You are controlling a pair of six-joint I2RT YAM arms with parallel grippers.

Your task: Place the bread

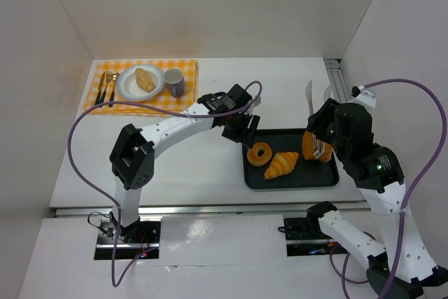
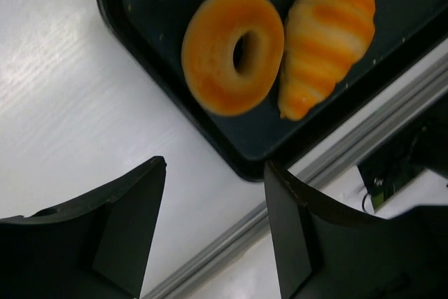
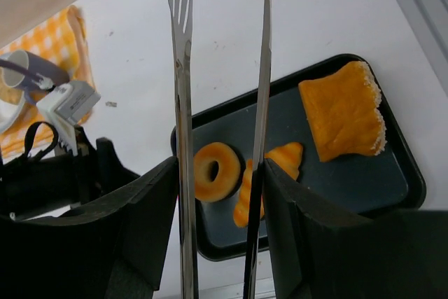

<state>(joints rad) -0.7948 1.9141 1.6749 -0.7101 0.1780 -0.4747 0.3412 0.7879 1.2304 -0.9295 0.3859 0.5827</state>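
Observation:
My right gripper has the empty tongs. It should swing them to the left in the top view and down onto the ring doughnut (image 1: 259, 154) (image 3: 216, 171).
The bread (image 1: 145, 79), a pale golden oval roll, lies on a white plate (image 1: 126, 89) at the far left, on a checked orange placemat (image 1: 187, 68). My left gripper (image 1: 241, 127) is open and empty by the far left corner of the black tray (image 1: 294, 181); in the left wrist view (image 2: 215, 166) its jaws stand wide apart over the white table. My right gripper (image 1: 320, 136) is shut on metal tongs (image 1: 309, 96) over the tray's right end. In the right wrist view (image 3: 218, 173) the tongs (image 3: 183, 103) are spread, with nothing between them.
The tray holds a ring doughnut (image 1: 260, 146), a ridged orange croissant (image 1: 281, 164) and a flat orange square piece (image 3: 343, 110). A purple cup (image 1: 173, 80) and cutlery (image 1: 106, 87) lie on the placemat. White walls enclose the table on three sides.

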